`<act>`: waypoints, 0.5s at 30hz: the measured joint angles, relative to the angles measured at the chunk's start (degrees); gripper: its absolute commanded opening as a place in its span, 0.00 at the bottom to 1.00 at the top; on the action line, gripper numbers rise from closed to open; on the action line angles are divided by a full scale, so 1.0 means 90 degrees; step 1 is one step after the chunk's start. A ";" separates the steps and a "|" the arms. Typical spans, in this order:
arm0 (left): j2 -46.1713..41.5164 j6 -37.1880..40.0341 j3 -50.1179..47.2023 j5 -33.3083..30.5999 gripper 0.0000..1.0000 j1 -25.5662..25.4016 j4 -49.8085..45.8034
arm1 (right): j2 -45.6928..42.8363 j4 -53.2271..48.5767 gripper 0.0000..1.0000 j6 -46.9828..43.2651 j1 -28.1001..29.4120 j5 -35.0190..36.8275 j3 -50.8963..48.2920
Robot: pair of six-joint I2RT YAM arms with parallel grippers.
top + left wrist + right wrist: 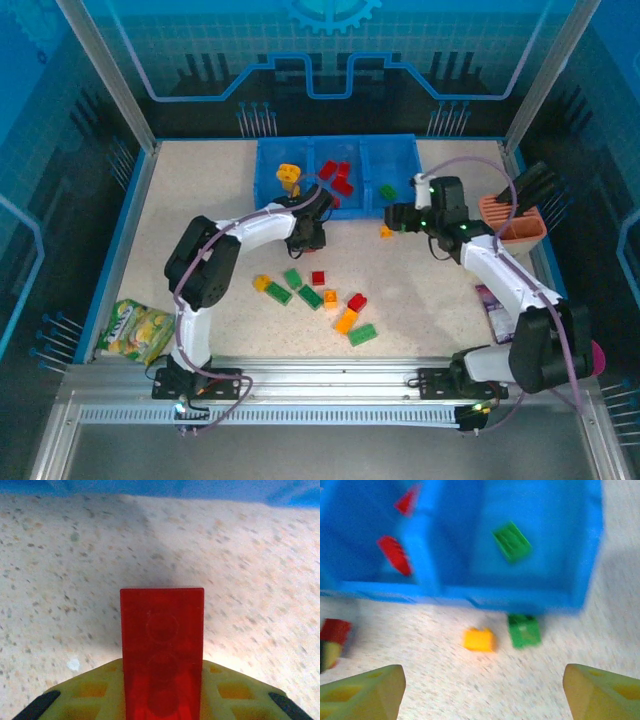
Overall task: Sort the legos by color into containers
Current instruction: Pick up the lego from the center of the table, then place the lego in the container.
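Red bricks already lie in the tray's middle section (340,183), so my left gripper next needs to move up and outward over the tray's front side and release the red brick there.
My left gripper (305,240) hangs just in front of the blue tray (335,141), shut on a red brick (162,645) that sticks out between its yellow fingers (90,700). My right gripper (392,218) stands open near the tray's right compartment, above bare table. Ahead of it lie an orange brick (479,640) and a green brick (524,631), the green one against the tray's front wall (470,597). The compartments hold a yellow piece (289,176), red bricks (337,177) and a green brick (387,191). Several loose bricks (318,300) lie mid-table.
A snack packet (135,331) lies at the near left edge. A salmon holder with black tools (515,222) stands at the right, with another packet (490,300) and a pink cup (598,356) nearer the right arm's base.
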 measured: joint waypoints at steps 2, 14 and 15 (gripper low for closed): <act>-0.0109 0.0138 0.0221 0.0036 0.20 -0.0121 -0.0206 | 0.0131 -0.0005 0.80 0.0287 -0.0209 -0.0131 -0.0270; -0.0090 0.1001 0.2285 -0.0002 0.20 -0.0073 -0.0294 | 0.1214 0.0323 0.79 0.0648 -0.0342 -0.0432 -0.0124; 0.0005 0.1056 0.2448 -0.0002 0.20 -0.0032 -0.0270 | 0.1277 0.0350 0.79 0.0636 -0.0342 -0.0447 -0.0100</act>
